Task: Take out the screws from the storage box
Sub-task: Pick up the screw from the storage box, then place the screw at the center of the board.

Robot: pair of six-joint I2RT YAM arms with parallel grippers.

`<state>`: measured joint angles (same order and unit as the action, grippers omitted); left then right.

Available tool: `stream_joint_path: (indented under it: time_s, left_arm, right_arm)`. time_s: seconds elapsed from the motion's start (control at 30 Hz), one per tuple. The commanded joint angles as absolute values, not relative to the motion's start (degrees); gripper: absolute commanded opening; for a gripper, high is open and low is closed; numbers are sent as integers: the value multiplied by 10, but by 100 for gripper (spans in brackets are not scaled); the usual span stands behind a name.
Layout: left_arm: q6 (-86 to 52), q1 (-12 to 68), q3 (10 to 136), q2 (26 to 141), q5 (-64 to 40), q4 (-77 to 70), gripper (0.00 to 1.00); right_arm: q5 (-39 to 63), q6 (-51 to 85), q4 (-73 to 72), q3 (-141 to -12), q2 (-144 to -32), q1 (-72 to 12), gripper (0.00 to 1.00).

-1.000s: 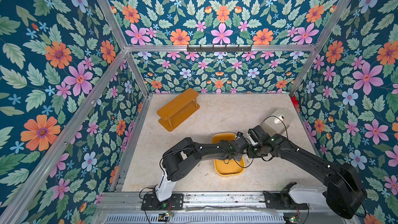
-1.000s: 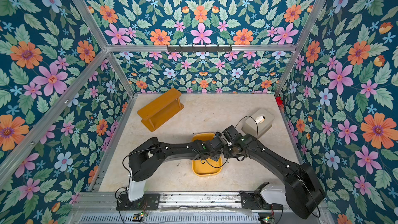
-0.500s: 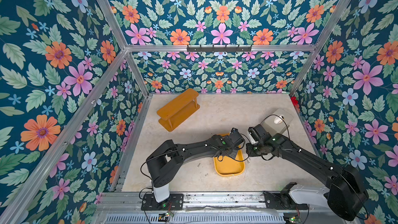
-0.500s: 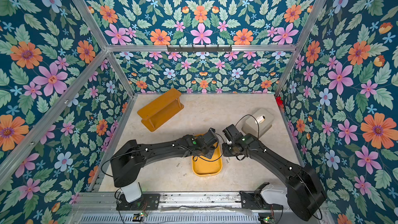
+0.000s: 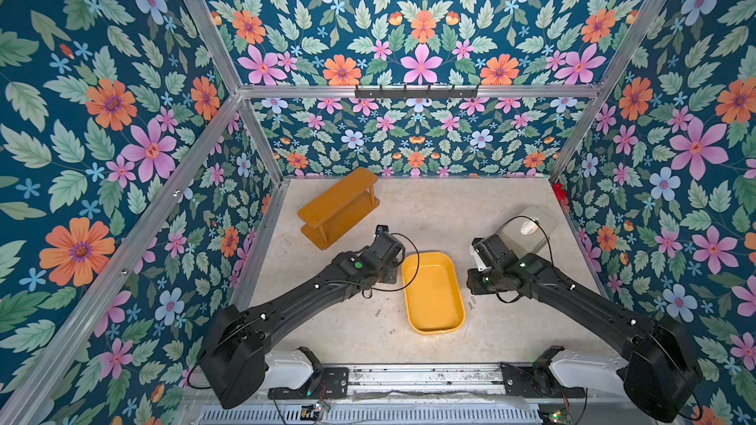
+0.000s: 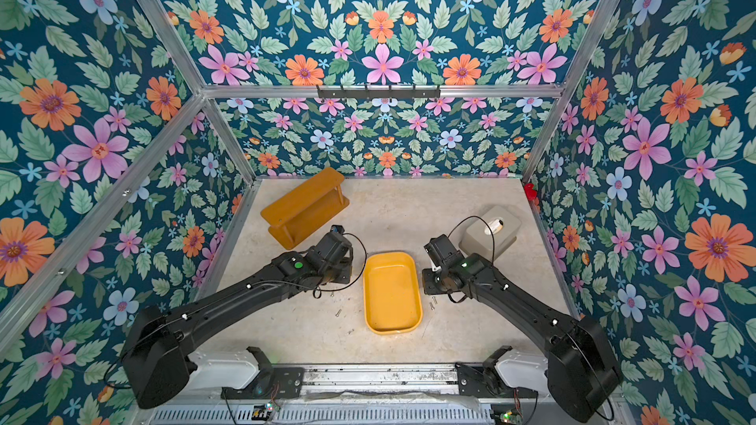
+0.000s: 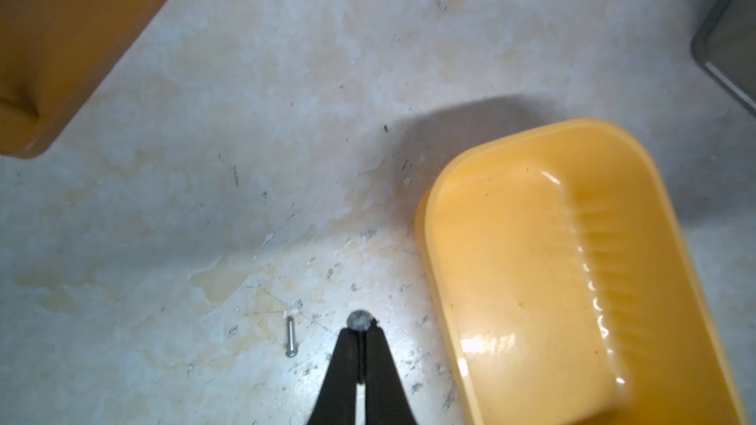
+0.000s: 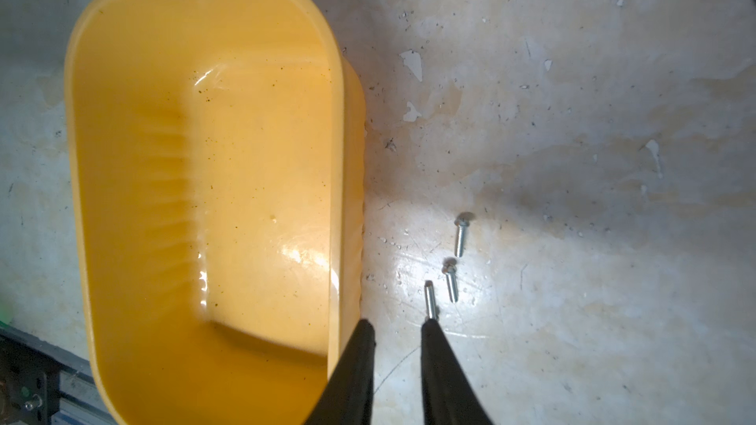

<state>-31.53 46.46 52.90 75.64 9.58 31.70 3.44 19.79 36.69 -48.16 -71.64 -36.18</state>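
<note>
The left gripper will next go down to the bare tabletop (image 5: 383, 297) (image 7: 330, 341) between the loose screw and the storage box and let go of its small grey screw there, since that spot is empty.
The storage box (image 5: 433, 292) (image 6: 392, 294) is a shallow yellow tray mid-table, and no screws show inside it. My left gripper (image 7: 361, 331) hovers over the table beside the box's rim (image 7: 425, 239) and is shut on a small grey screw (image 7: 360, 319) at its tips. Another screw (image 7: 290, 335) lies on the table close by. On the box's other side (image 8: 335, 157), my right gripper (image 8: 397, 325) is open with nothing between its fingers. Three screws (image 8: 461, 235) (image 8: 451, 284) (image 8: 429, 300) lie beyond it, the nearest just past one fingertip. Loose screws (image 5: 471, 302) (image 5: 378, 313) show in a top view.
An orange-brown two-tier shelf (image 5: 338, 208) lies at the back left. A grey-beige box (image 5: 527, 228) stands at the back right, behind the right arm. Flowered walls close in the table on three sides, and a metal rail (image 5: 409, 378) runs along the front.
The left arm was over the box a second ago. The left gripper has moved off it to the left with a screw in its tips. The right gripper has stayed on the right.
</note>
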Motion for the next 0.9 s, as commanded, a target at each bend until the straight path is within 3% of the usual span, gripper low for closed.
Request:
stream_joint_path:
  time_s: [0.0, 0.27, 0.8, 0.87]
  left_arm:
    - [-318, 458, 501, 769, 72, 306, 0]
    - [-341, 457, 427, 809, 32, 227, 0]
    - [-332, 459, 424, 851, 39, 237, 0]
    - [-333, 459, 424, 842, 39, 241, 4]
  right_arm:
    - [34, 189, 354, -487, -722, -356, 25]
    - [35, 180, 352, -493, -714, -334, 25]
    - [41, 178, 340, -473, -713, -327, 25]
    - [40, 178, 338, -471, -711, -327, 26]
